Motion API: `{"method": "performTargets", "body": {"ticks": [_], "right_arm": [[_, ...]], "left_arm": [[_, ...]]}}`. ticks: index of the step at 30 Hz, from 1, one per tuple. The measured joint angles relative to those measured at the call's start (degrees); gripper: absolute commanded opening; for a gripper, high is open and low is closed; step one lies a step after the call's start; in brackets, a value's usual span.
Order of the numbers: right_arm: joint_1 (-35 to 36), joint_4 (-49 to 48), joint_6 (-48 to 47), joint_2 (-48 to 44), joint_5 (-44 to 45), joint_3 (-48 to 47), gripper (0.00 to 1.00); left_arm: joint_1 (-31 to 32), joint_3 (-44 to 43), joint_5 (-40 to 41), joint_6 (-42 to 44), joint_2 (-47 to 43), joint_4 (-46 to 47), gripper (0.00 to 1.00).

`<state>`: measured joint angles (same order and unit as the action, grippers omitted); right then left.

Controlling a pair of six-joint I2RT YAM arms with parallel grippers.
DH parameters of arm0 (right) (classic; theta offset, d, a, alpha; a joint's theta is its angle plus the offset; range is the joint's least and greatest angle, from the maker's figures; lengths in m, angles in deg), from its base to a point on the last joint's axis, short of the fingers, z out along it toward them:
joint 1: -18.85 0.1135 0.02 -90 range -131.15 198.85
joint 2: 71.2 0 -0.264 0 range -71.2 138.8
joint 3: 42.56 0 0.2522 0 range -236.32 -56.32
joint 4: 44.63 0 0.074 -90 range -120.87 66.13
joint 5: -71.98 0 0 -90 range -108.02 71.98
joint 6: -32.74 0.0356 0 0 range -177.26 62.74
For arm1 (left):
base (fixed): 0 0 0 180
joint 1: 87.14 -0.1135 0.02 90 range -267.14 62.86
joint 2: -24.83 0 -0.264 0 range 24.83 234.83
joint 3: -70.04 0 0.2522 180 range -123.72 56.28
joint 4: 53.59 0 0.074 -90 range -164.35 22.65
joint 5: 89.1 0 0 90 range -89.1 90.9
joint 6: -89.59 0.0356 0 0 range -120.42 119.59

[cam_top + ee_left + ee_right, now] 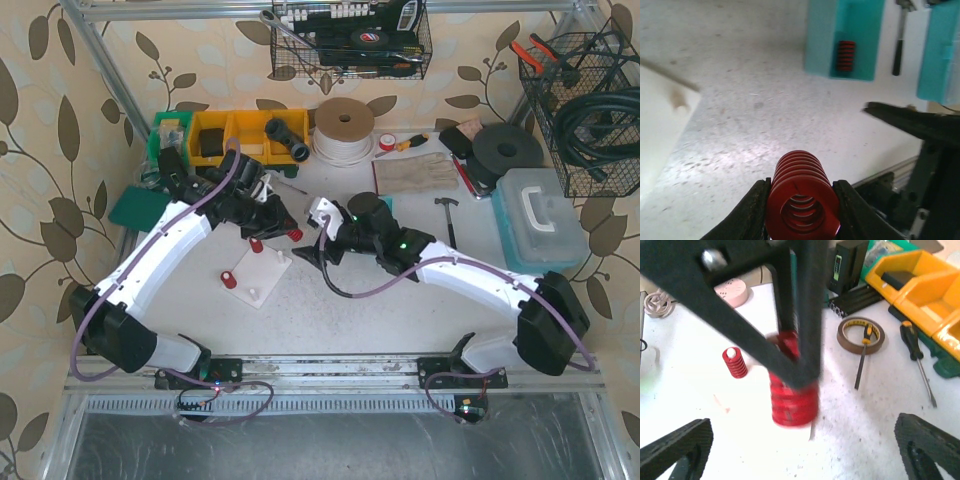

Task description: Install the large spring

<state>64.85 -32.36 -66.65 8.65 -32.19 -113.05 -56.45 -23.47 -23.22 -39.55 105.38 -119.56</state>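
Note:
My left gripper will move back, lower the spring onto the bare peg at the plate's near corner (253, 293) and release it, because that peg is below and back from it.
My left gripper (801, 184) is shut on the large red spring (801, 195), whose coils stick out past the fingertips. From above, that gripper (283, 232) holds the spring (295, 234) just past the far right corner of the white base plate (262, 285). In the right wrist view the spring (794, 400) hangs, blurred, below the left arm's dark fingers (805, 315), at the plate's edge. A small red spring (734, 362) sits on a white peg of the plate. My right gripper (805, 445) stands wide open close to the large spring, touching nothing; from above it (312, 256) is just right of the plate.
Another red spring (845, 55) lies in a teal box (817, 40) further right. Also lying about are a hammer (447, 215), a tape roll (860, 335) and a screwdriver (914, 347). Yellow bins (245, 135) stand at the back, a clear toolbox (540, 215) at the right.

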Motion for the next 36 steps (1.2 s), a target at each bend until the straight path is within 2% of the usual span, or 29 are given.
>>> {"method": "performTargets", "body": {"ticks": [4,11,15,20,25,36], "right_arm": [[-0.9,1.6,2.2,-4.4,1.2,4.2,1.00],[-3.8,4.9,8.0,-11.5,9.6,7.0,0.99],[-5.3,6.9,9.8,-12.5,15.9,7.3,0.99],[-5.4,10.0,10.5,-12.5,20.8,7.3,0.99],[-5.4,12.1,10.4,-13.3,22.9,7.3,0.99],[-5.6,14.5,9.2,-16.8,25.2,7.3,0.99]], "left_arm": [[0.0,1.5,6.7,0.3,-2.3,-4.7,0.00],[1.3,10.7,19.1,-2.4,-12.5,-10.2,0.00],[5.4,14.3,25.0,-6.4,-15.8,-12.0,0.00],[13.7,18.6,31.9,-12.0,-16.6,-12.4,0.00],[18.6,22.9,36.1,-15.9,-16.6,-12.0,0.00],[19.3,24.7,39.5,-18.0,-16.4,-8.5,0.00]]}}
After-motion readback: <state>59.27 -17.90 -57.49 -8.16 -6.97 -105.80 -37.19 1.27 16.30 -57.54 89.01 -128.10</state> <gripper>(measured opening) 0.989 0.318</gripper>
